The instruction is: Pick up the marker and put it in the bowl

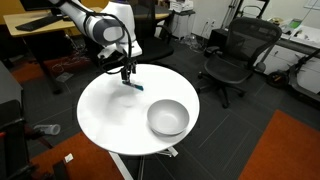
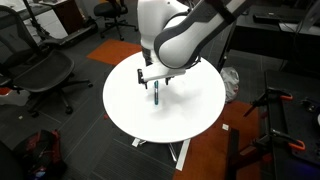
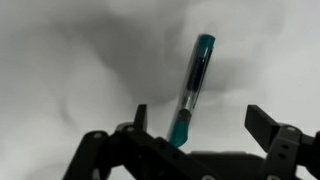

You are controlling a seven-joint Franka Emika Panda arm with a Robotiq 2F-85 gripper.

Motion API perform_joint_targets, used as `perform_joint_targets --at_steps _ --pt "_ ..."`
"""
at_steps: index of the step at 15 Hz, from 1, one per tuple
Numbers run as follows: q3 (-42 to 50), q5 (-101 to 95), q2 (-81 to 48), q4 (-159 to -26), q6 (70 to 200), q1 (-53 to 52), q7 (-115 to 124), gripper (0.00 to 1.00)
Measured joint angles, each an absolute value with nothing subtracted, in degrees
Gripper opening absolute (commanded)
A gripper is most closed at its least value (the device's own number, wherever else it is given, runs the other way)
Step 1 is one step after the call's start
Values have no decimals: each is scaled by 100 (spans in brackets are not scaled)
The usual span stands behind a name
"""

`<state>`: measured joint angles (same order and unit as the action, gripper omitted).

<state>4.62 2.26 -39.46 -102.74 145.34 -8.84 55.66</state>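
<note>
The gripper lowers a short way onto the near part of the marker next and closes, since the marker's near end lies between my open fingers.
The marker [image 3: 192, 85], a thin dark stick with a teal end, lies flat on the round white table [image 1: 110, 115]. It shows small in both exterior views [image 1: 134, 86] [image 2: 157, 97]. My gripper [image 3: 200, 120] is open just above it, with the marker's near end between the two fingers, closer to the left finger. In both exterior views the gripper [image 1: 127, 72] [image 2: 155, 82] hangs straight down over the marker. The light grey bowl [image 1: 168, 117] stands empty on the table, well apart from the marker. The arm hides the bowl in the exterior view that faces the arm.
Black office chairs [image 1: 235, 55] [image 2: 40, 72] stand around the table. Desks and equipment stand further back. An orange floor patch [image 1: 285, 150] lies beside the table.
</note>
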Motion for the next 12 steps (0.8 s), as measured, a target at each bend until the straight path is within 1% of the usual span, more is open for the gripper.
perform_joint_targets --at_steps 12 --pt "463 444 -4366 -9975 14515 -870 5566 100"
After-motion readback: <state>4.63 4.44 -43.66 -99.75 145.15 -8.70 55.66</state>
